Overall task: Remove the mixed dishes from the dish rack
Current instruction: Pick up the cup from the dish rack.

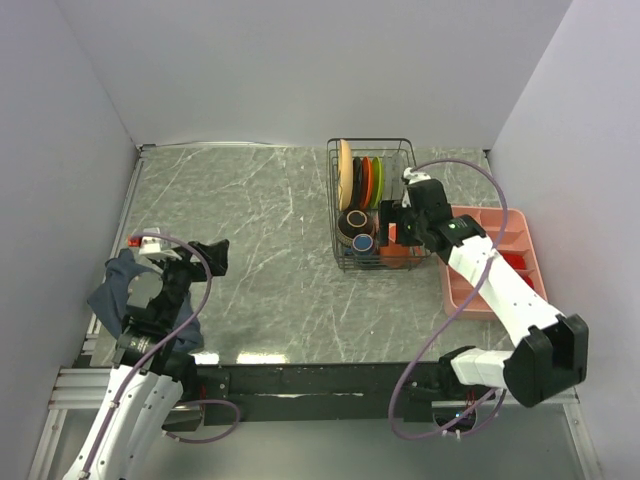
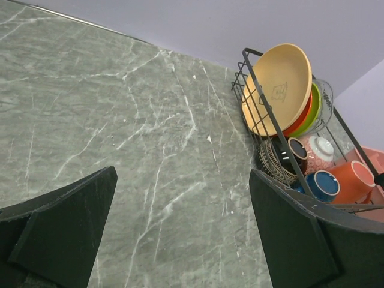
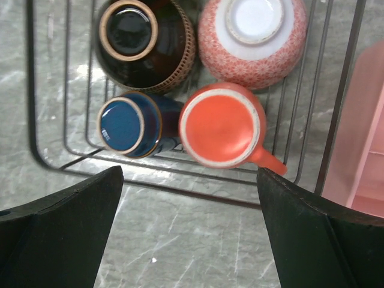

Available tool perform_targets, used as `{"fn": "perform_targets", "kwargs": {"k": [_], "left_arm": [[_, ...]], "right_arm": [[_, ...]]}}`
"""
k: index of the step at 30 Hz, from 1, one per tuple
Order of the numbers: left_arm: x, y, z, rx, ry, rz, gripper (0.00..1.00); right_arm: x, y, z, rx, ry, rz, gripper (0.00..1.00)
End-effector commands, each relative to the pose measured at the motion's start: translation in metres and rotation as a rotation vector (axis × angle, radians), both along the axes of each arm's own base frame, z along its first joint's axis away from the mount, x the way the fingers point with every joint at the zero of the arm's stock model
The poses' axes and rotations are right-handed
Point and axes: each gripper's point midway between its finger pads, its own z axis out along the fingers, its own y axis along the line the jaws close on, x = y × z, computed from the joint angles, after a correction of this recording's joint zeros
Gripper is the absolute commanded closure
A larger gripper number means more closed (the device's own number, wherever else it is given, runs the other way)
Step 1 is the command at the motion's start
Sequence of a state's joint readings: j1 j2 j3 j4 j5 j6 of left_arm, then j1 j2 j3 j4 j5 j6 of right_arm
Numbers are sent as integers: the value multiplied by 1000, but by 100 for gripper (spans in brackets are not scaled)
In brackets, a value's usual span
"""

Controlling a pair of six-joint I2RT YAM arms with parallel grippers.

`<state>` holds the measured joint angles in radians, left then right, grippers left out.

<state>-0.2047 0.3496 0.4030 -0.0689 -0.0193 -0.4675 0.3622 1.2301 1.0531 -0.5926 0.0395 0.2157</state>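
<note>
I should next move my right gripper left in the top view and down, then close it around the sides of the dark-blue cup (image 1: 362, 244) (image 3: 133, 123), which is below and to that side.
The black wire dish rack (image 1: 332, 200) stands at the back right. Upright in it are a tan plate (image 1: 345, 172), a dark plate, an orange-red plate (image 1: 366, 182) and a green plate (image 1: 376, 184). In front of them lie a brown bowl (image 3: 144, 42), a speckled bowl (image 3: 252, 33), a dark-blue cup (image 3: 133, 123) and an orange mug (image 3: 223, 126), all bottom up. My right gripper (image 1: 400, 235) hovers open and empty over the rack's near edge (image 3: 180, 180), just short of the mug. My left gripper (image 1: 205, 260) is open and empty at the far left, well away from the rack (image 2: 249, 78).
A pink divided tray (image 1: 500, 235) with red items (image 1: 512, 262) sits right of the rack, under my right arm. A blue-grey cloth (image 1: 118, 290) lies at the table's left edge by my left arm. Walls close the back and both sides.
</note>
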Motion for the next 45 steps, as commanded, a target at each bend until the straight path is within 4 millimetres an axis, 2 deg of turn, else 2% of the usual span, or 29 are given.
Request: {"fn": "perform_targets", "kwargs": {"k": [1,7,10,13,14,18,21,22,23,29,30,32,33,40,45], "left_arm": [[0,-3,8,25,-50,-23,1],[-2,-2,10,24,-74,-23,1],[-2,-2,9,22,-75,-23,1],[-3,-3,8,22,-75,-24,0],[-2,-3,14,15,-97,-24,1],[-2,-3,14,12,-100,-25,1],[-3,-4,14,11,-101,-27,1],[-3,-4,14,10,-101,-28,1],[-3,-5,14,10,-101,-31,0],[-4,-8,13,8,-102,-42,1],[-4,-8,14,6,-103,-44,0],[-5,-8,15,3,-109,-45,0],[-5,-9,15,3,-109,-47,1],[-6,-11,15,3,-108,-57,0],[-7,-15,14,2,-108,-71,1]], "right_arm": [[19,-2,12,-55,-35,-15,0],[24,-4,2,-135,-4,-17,0],[25,1,10,-132,-11,-16,0],[24,20,20,-108,-36,18,0],[24,25,23,-101,-43,24,0],[23,47,21,-85,-41,32,0],[25,59,14,-100,-16,17,0],[25,63,4,-119,9,21,0],[27,67,7,-119,6,19,1],[40,83,-9,-153,29,-25,4],[41,82,-18,-173,51,-39,5],[42,88,-20,-188,52,-51,5],[41,85,-29,-220,75,-66,5],[37,76,-58,-287,112,-109,7],[35,70,-68,-316,121,-126,8]]}}
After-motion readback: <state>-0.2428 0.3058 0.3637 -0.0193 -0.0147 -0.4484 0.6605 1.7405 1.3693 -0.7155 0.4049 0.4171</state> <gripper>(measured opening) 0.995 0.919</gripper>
